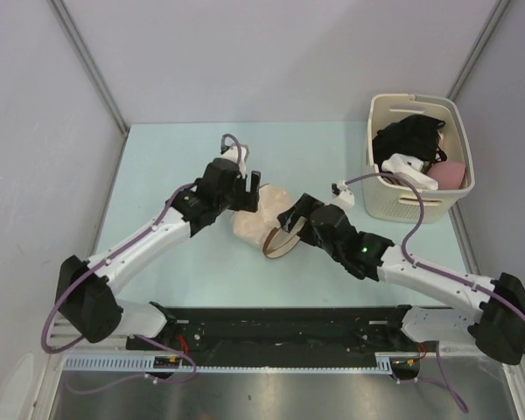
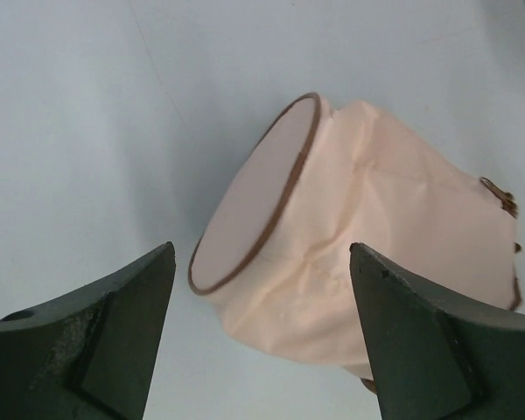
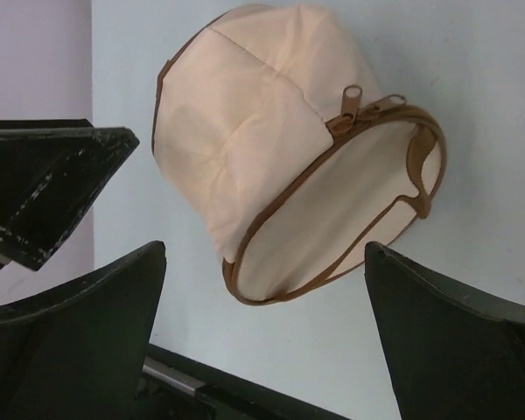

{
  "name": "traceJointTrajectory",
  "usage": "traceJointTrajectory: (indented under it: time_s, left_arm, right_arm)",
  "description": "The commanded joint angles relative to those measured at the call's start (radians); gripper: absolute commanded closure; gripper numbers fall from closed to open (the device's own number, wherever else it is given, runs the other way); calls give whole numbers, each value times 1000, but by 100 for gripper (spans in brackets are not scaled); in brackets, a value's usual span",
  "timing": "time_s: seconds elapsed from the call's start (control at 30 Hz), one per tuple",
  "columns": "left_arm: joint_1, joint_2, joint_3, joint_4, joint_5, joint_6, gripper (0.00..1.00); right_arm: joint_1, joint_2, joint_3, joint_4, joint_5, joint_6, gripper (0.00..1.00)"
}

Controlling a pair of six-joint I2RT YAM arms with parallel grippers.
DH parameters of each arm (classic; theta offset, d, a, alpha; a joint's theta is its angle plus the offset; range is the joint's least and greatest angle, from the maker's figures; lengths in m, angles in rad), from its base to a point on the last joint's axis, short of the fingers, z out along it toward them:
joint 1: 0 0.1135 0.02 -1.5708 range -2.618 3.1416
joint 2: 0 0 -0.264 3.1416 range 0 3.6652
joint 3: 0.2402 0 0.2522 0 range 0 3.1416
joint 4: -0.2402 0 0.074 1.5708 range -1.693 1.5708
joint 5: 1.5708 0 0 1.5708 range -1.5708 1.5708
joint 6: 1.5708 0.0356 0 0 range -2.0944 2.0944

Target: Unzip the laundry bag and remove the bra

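Note:
I need to bring my right gripper down next, with its open fingers on both sides of the bag's brown rim (image 3: pixel 282 199) just short of the zipper pull (image 3: pixel 350 101), because gripping the rim there leaves the pull uncovered.
The laundry bag (image 1: pixel 252 224) lies on its side mid-table, cream-beige with brown trim, unzipped, its mouth open. In the left wrist view its flat round end (image 2: pixel 254 197) faces me, just beyond my open left gripper (image 2: pixel 262 252). From the right wrist I see the other end (image 3: pixel 332 219), with the zipper pull (image 3: pixel 350 101) on top of the rim and a brown loop (image 3: pixel 420 175) at its side. My right gripper (image 3: pixel 264 248) is open a little short of that rim. From above, the left gripper (image 1: pixel 249 194) and right gripper (image 1: pixel 290 226) flank the bag. The bra is hidden.
A rigid cream basket (image 1: pixel 394 203) at the back right holds dark clothing (image 1: pixel 411 136) and a pink item (image 1: pixel 452 173). A black rail (image 1: pixel 280 337) runs along the table's near edge. One left finger (image 3: pixel 52 184) shows in the right wrist view.

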Motion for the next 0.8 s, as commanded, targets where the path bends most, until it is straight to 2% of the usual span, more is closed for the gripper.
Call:
traceJointTrajectory:
  time_s: [0.0, 0.1, 0.2, 0.23, 0.3, 0.33, 0.4, 0.43, 0.5, 0.53, 0.63, 0.67, 0.73, 0.77]
  left_arm:
    - [59, 43, 66, -15, 56, 116, 15]
    - [84, 9, 49, -10, 92, 93, 15]
    - [98, -25, 20, 5, 113, 76, 15]
    - [103, -37, 20, 1, 114, 71, 15]
    - [115, -48, 23, -14, 116, 65, 15]
    - [118, -58, 23, -16, 113, 65, 15]
    - [118, -69, 20, -37, 140, 84, 15]
    - [118, -83, 17, -42, 142, 99, 15]
    - [121, -97, 19, -70, 128, 108, 15]
    - [122, -103, 28, -80, 119, 111, 15]
    - [138, -127, 45, -113, 114, 111, 15]
    - [142, -135, 49, -114, 123, 110, 15]
    - [152, -149, 61, -117, 169, 104, 14]
    - [152, -150, 68, -117, 195, 108, 15]
  right_arm:
    - [15, 62, 40, 79, 117, 192, 0]
    - [13, 108, 51, 93, 140, 189, 3]
    - [9, 162, 67, 136, 139, 118, 16]
    - [10, 177, 73, 148, 140, 96, 26]
    - [7, 215, 99, 160, 127, 29, 36]
    - [7, 225, 106, 160, 99, 2, 49]
    - [1, 239, 131, 201, 56, -73, 67]
    - [-2, 242, 139, 209, 7, -160, 83]
    - [-10, 237, 155, 199, -24, -225, 97]
    - [-16, 222, 159, 208, -78, -343, 100]
    - [-19, 167, 177, 191, -131, -520, 100]
    - [-20, 151, 177, 208, -161, -699, 100]
    - [-16, 121, 177, 219, -259, -887, 100]
    - [-8, 98, 175, 216, -281, -1070, 100]
